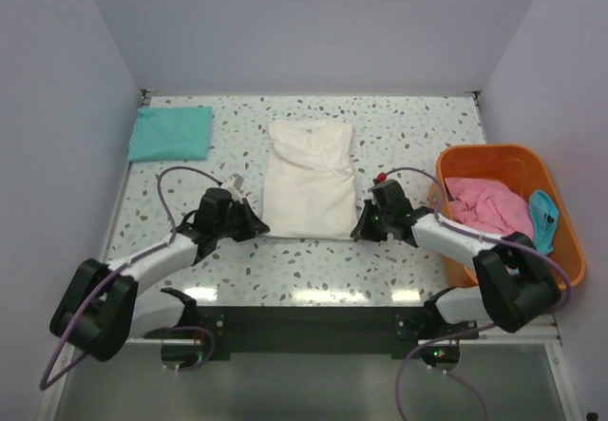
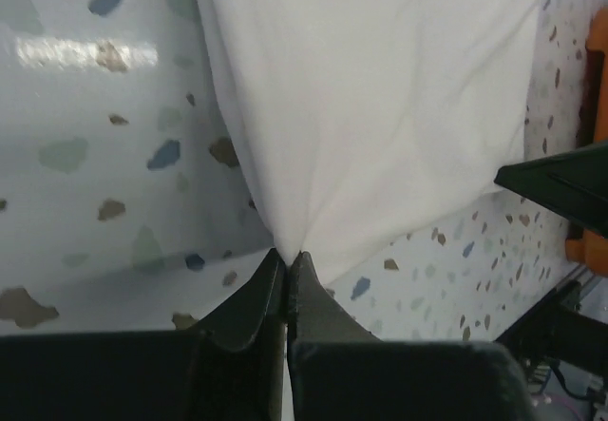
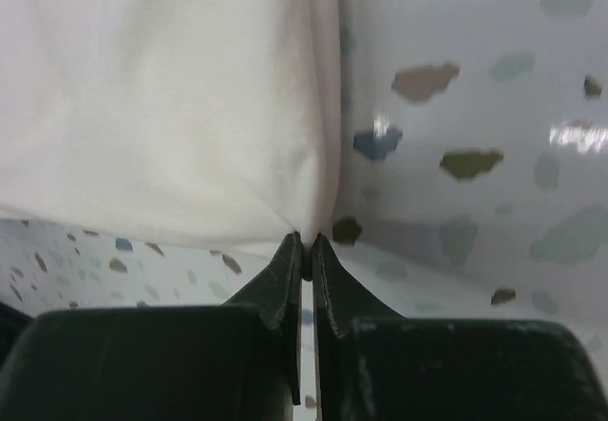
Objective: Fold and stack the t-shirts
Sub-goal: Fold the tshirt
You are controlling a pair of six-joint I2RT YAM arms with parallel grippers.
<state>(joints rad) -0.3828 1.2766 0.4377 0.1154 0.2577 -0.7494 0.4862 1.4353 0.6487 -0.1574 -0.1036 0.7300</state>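
Note:
My left gripper holds the cream t-shirt's near corner, and the t-shirt still lies long. It will lift next, carry the corner outward over the cream t-shirt (image 1: 309, 179) and let go of it at the t-shirt's far end (image 1: 281, 133).
The cream t-shirt (image 1: 309, 179) lies partly folded in the middle of the table, plain side up. My left gripper (image 1: 258, 227) is shut on its near left corner, seen close in the left wrist view (image 2: 380, 107). My right gripper (image 1: 359, 230) is shut on its near right corner, seen in the right wrist view (image 3: 171, 107). A folded teal t-shirt (image 1: 171, 132) lies at the back left. A pink t-shirt (image 1: 487, 206) and a blue one (image 1: 544, 218) lie in the orange basket (image 1: 560, 250).
The orange basket stands at the right edge of the table, next to my right arm. Grey walls close the table at the back and both sides. The right gripper (image 2: 560, 183) shows in the left wrist view.

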